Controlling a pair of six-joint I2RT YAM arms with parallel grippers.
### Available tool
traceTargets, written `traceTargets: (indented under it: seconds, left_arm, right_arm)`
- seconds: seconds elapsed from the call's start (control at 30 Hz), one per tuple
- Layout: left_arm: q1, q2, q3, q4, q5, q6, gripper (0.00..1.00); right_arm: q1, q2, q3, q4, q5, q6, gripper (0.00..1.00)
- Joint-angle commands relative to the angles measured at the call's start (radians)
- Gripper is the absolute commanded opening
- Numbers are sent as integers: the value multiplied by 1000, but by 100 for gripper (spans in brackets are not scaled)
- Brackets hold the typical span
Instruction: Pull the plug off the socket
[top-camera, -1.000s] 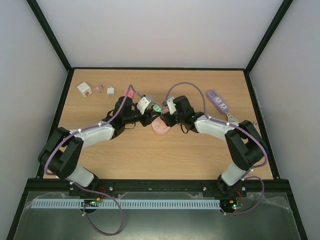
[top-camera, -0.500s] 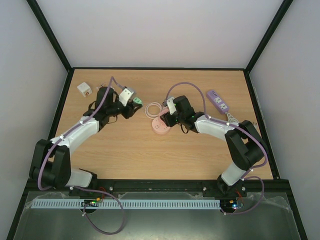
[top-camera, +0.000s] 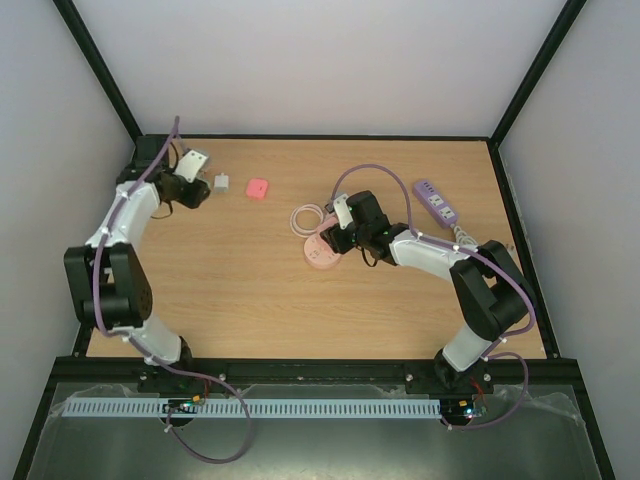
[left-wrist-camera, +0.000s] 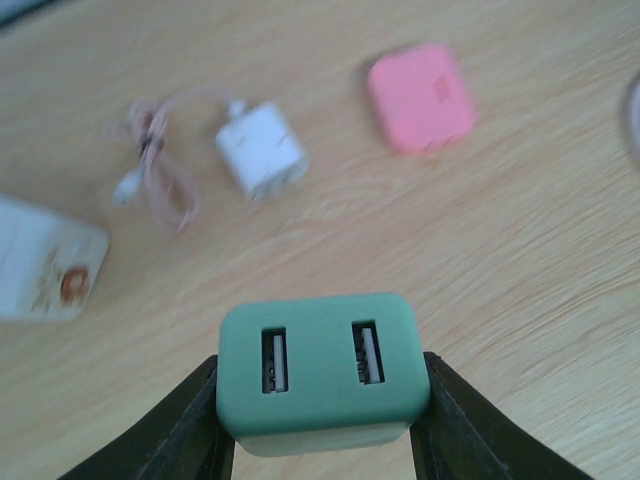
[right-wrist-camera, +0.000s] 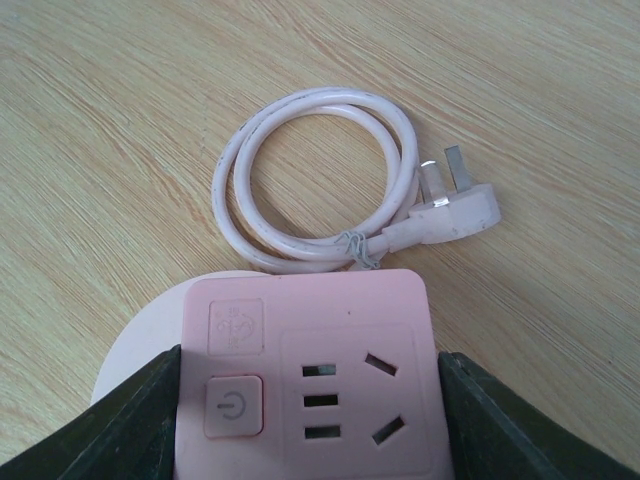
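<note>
The green plug goes down onto the wood just short of the white adapter next, and my left gripper releases it because that patch is empty.
The plug (left-wrist-camera: 322, 365), a green block with two USB slots, is free of the socket and clamped between the fingers of my left gripper (left-wrist-camera: 322, 378) above the wood. In the top view that gripper (top-camera: 190, 188) is at the back left corner. The socket (right-wrist-camera: 310, 385) (top-camera: 322, 255), a pink square outlet block on a pale round base, sits mid-table with empty slots. My right gripper (right-wrist-camera: 308, 400) (top-camera: 335, 240) is shut on the block's two sides. Its coiled pale cable (right-wrist-camera: 300, 180) lies just beyond.
Ahead of the left gripper lie a pink square adapter (left-wrist-camera: 420, 95) (top-camera: 257, 188), a white adapter (left-wrist-camera: 262, 150) (top-camera: 221, 183), a thin pink cord (left-wrist-camera: 160, 170) and a white cube (left-wrist-camera: 40, 260). A lilac power strip (top-camera: 436, 201) lies back right.
My left arm has swung from beside the socket to the back left corner, carrying the green plug. The right gripper and socket have stayed put.
</note>
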Motion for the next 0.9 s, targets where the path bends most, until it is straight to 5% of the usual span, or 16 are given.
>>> traceTargets:
  seconds: [0.0,0.3,0.87]
  left_arm:
    - [86,108,123,-253,-85,98,28]
    - [141,317,293,-369,-137,106,29]
    - [-20,492,311,-305,-161,-76,36]
  right_arm:
    - [-4,19,-5,-117,0,-9,8]
    - [-4,18,-5,-120,-3,-14,8]
    - [-4,20,-8,-122,-9,-19,8]
